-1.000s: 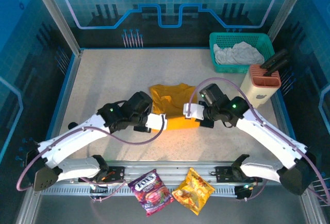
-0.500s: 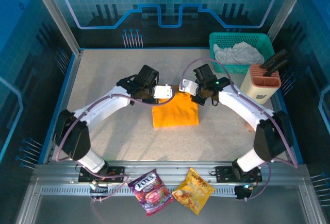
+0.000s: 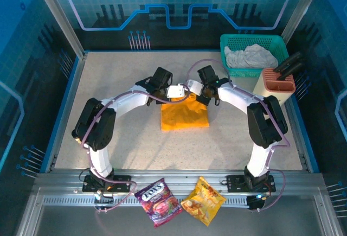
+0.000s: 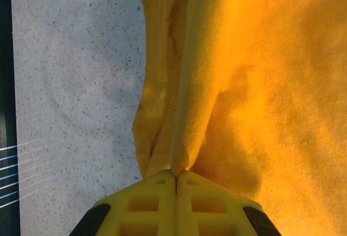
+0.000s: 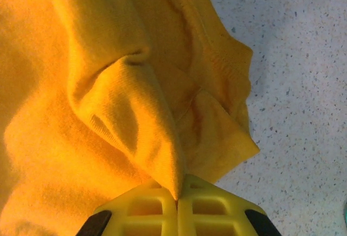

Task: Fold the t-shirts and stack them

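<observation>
My left gripper draws the t-shirt's pinched fold outward onto the clear part of the table next and releases it there, since bare table lies just outward of it.
The golden-orange t-shirt (image 3: 184, 115) lies folded into a rectangle at the middle of the table. My left gripper (image 3: 174, 94) is at its far left corner, shut on a pinched ridge of the orange cloth (image 4: 179, 138). At the far right corner my right gripper (image 3: 195, 91) is likewise shut on a fold of the same shirt (image 5: 146, 133). The whitish-grey t-shirt (image 3: 250, 56) sits crumpled in the green basket (image 3: 277, 43) at the back right.
A beige knife block (image 3: 276, 88) stands just in front of the basket, to the right of my right arm. Two snack packets, purple (image 3: 159, 202) and orange (image 3: 203, 199), lie on the front rail. Speckled table surface (image 3: 119, 138) is bare to the left and front of the shirt.
Both grippers have carried the shirt's near edge away from the front, over to its far edge, folding it in half; the arms are now bent, with the grippers close together over that far edge.
</observation>
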`<control>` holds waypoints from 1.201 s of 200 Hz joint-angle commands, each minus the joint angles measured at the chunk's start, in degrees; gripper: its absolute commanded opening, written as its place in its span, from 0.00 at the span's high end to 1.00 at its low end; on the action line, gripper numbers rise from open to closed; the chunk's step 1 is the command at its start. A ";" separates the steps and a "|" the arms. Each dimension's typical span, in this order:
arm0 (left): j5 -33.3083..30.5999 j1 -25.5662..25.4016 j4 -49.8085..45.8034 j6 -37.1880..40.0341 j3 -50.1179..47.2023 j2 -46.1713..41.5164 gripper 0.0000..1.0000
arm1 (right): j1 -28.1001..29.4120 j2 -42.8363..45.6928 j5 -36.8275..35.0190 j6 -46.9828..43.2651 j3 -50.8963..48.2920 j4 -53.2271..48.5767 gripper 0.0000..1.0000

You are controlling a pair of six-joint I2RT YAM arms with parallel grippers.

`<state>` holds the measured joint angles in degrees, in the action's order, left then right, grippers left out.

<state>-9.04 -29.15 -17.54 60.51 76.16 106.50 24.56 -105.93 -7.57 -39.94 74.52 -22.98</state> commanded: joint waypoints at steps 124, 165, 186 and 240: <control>-22.28 1.24 35.14 -12.73 -6.84 -1.42 0.01 | -3.25 3.05 -2.65 25.06 3.74 12.43 0.41; -24.37 3.09 26.17 -28.06 -8.57 -17.13 0.00 | -4.58 13.27 -6.47 43.54 10.95 -7.97 0.36; -24.28 4.31 17.64 -36.11 -9.31 -25.01 0.01 | -4.85 17.94 -4.04 48.72 13.03 -20.59 0.41; -18.98 4.47 -6.16 -66.30 -12.29 -42.14 0.01 | -2.85 31.77 4.46 60.11 -3.06 -25.04 0.42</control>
<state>-31.73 -24.64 -4.05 12.86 63.24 66.98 20.47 -76.20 -7.38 11.53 78.35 -41.17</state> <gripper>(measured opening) 0.994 0.583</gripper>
